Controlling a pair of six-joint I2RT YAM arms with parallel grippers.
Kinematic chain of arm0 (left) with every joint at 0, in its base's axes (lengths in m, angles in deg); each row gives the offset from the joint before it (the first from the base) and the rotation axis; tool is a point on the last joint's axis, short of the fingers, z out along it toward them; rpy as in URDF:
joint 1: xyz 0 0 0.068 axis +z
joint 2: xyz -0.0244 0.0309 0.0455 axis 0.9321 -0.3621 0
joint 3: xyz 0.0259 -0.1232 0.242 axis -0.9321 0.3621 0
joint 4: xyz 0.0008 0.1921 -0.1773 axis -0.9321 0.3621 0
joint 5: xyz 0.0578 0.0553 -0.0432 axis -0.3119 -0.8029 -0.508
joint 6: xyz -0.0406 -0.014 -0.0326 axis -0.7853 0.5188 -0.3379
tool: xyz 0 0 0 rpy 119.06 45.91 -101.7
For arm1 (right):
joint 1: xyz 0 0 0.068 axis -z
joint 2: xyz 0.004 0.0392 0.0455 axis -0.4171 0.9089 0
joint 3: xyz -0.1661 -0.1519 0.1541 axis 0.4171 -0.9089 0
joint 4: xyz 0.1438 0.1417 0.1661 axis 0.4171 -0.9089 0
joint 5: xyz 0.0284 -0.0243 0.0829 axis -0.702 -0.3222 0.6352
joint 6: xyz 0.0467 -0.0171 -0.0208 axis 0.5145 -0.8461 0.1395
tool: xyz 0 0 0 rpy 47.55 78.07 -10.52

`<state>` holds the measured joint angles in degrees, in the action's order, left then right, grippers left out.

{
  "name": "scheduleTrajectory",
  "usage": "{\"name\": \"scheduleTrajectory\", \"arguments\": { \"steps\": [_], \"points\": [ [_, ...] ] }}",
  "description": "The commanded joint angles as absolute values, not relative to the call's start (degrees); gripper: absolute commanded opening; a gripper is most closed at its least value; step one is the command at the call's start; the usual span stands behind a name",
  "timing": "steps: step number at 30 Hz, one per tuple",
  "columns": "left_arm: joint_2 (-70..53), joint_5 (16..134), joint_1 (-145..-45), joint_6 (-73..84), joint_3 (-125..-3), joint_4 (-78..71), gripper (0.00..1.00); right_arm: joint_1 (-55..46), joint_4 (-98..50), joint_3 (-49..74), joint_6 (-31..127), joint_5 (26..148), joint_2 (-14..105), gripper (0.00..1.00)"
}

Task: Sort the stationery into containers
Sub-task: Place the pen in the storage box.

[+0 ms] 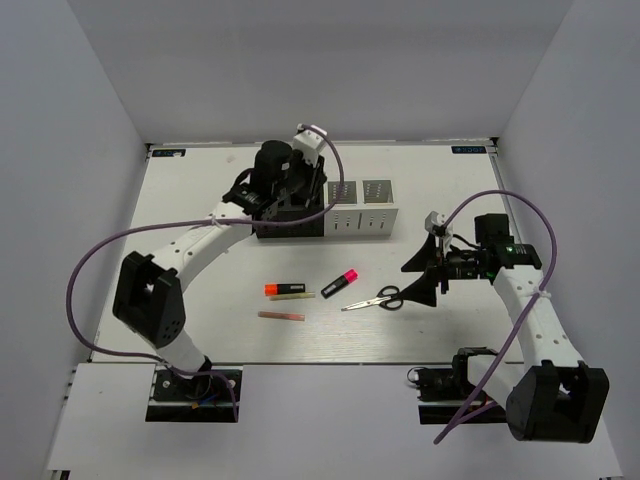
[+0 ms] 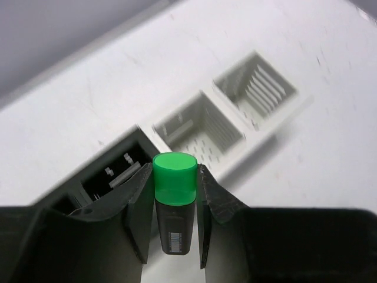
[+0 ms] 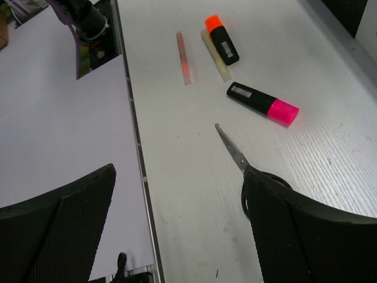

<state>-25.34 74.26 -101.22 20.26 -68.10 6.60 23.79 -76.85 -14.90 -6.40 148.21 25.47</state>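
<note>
The black box beside the white boxes lies outward, and the highlighter is still short of the box's opening. My left gripper needs to carry the highlighter outward over the box next and release it.
My left gripper hangs over the black end of the container row and is shut on a green-capped black highlighter, cap pointing up. In the left wrist view a black box lies just beyond my fingers and two white boxes sit to the right. My right gripper is open and empty, well above the handle end of the black-handled scissors, whose blade shows beside my right finger. A pink highlighter, an orange highlighter, a yellow stick and a pink stick lie on the table.
The white boxes stand right of the black ones at the table's middle back. The loose items lie in a band in front of the row. The table's near edge runs just left of the scissors in the right wrist view. Grey walls enclose three sides.
</note>
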Motion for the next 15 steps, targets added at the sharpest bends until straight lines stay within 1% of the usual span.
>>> {"name": "scheduleTrajectory", "arguments": {
  "steps": [1,6,12,13,14,15],
  "points": [
    [-28.2,67.4,-101.4,17.4,-72.6,-3.8,0.01,23.7,-68.1,-17.1,0.3,146.7,22.7,0.90],
    [-32.9,61.9,-101.1,17.5,-74.1,-8.2,0.01,23.9,-68.5,-16.8,-0.3,146.6,23.0,0.90],
    [-36.6,57.5,-101.1,18.7,-75.6,-8.6,0.01,23.8,-70.2,-16.2,-2.4,146.8,23.4,0.90],
    [-37.0,57.1,-101.1,18.7,-74.3,-9.6,0.02,23.7,-70.2,-16.2,-2.4,146.8,23.4,0.90],
    [-37.1,56.2,-101.1,18.8,-73.8,-10.2,0.05,23.8,-70.4,-16.3,-2.5,146.8,23.2,0.90],
    [-37.1,55.6,-101.1,18.7,-72.4,-11.1,0.12,23.9,-70.3,-16.2,-2.7,146.8,23.1,0.90]
  ]
}}
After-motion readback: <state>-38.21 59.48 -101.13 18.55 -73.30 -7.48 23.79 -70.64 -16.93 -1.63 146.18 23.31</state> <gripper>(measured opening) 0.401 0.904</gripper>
